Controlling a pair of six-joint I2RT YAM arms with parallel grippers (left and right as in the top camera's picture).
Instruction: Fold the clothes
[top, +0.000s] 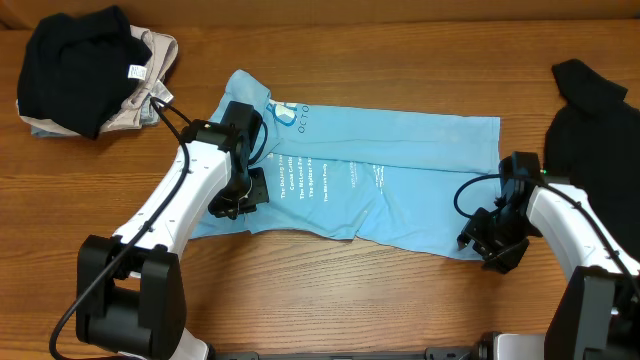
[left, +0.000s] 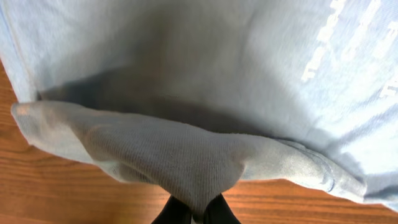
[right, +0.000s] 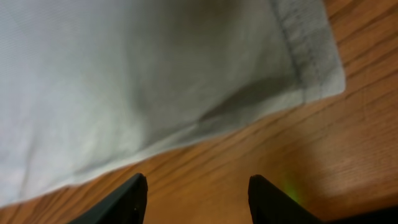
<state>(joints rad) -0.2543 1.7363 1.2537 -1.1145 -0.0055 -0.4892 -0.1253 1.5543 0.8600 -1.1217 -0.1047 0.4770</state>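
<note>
The robot's left gripper should next go up and carry the pinched edge outward to let it go at the blue flap (top: 250, 95) beside the logo, since that is outward of the gripper.
The light blue T-shirt (top: 370, 185) with white lettering lies partly folded across the middle of the wooden table. My left gripper (top: 240, 200) is at its left side, shut on a pinch of the blue fabric (left: 180, 162), which bunches up between the two black fingertips (left: 196, 214). My right gripper (top: 490, 245) is open and empty just off the shirt's lower right corner (right: 311, 68), with bare wood between its fingers (right: 196, 199).
A black garment (top: 70, 65) lies on beige and grey ones (top: 150, 75) at the back left corner. Another black garment (top: 590, 130) lies at the right edge, close to my right arm.
</note>
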